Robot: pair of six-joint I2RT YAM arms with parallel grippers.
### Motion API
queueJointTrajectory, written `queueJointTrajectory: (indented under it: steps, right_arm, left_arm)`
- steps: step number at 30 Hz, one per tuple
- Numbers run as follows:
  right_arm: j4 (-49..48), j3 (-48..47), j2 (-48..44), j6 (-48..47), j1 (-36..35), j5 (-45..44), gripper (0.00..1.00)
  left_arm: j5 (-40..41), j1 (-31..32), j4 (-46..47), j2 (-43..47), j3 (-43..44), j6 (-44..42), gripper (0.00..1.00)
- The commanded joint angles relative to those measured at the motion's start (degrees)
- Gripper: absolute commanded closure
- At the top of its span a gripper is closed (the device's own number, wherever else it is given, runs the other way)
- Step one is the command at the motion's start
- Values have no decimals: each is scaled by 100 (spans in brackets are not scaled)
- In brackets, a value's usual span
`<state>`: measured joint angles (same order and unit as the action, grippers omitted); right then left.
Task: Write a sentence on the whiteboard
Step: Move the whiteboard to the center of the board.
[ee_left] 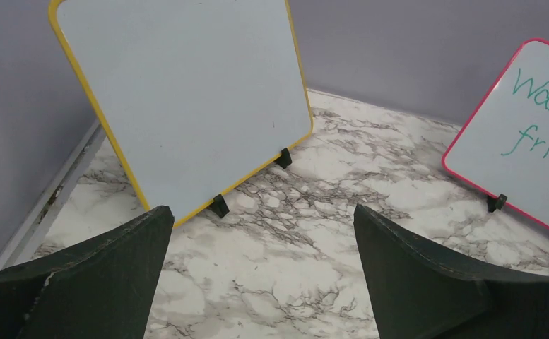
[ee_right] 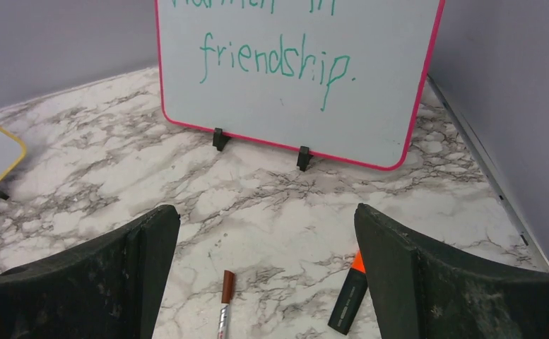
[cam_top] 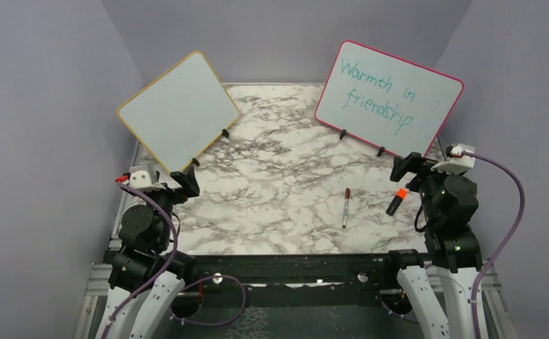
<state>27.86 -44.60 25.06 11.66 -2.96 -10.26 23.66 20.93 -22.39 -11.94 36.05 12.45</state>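
The whiteboard's nearer black foot (cam_top: 195,162) (ee_left: 219,206) sticks out clear of the yellow frame's lower edge, so I will bring my open left gripper outward and down onto it.
The whiteboard (cam_top: 179,111) with its yellow frame leans blank at the back left on black feet; it also fills the upper left of the left wrist view as the whiteboard (ee_left: 186,99). No sentence shows on it. My left gripper (ee_left: 261,219) hangs open in front of that board, nothing between its fingers. A brown-capped marker (cam_top: 346,207) lies on the marble near the middle right, seen too as the marker (ee_right: 225,304) between my right fingers' view. My right gripper (ee_right: 266,219) is open and holds nothing, above the marble.
A pink-framed board (cam_top: 388,99) with teal words "Warmth in friendship." stands at the back right. A black highlighter with an orange end (cam_top: 396,202) lies beside the right arm, also the highlighter (ee_right: 349,300). Grey walls close in three sides of the marble table (cam_top: 278,183).
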Motion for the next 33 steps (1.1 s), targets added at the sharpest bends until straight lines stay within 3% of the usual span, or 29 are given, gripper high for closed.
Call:
queueJointTrajectory:
  steps: [1,17,22,33]
  right_arm:
    - [-281,38,-95,-121,-29,-64,0]
    - [-398,275,-318,-122,-124,58,0]
    - [-525,416,-390,-164,-232,75,0]
    - [-562,521,-589,-207,-465,99,0]
  left_arm:
    - [160,8,124,1,-36,-12,1]
    - [350,8,168,-593,-204,418,1]
    - [210,3,137,-1602,-11,618,1]
    - [795,3,164,-4145,563,1831,1]
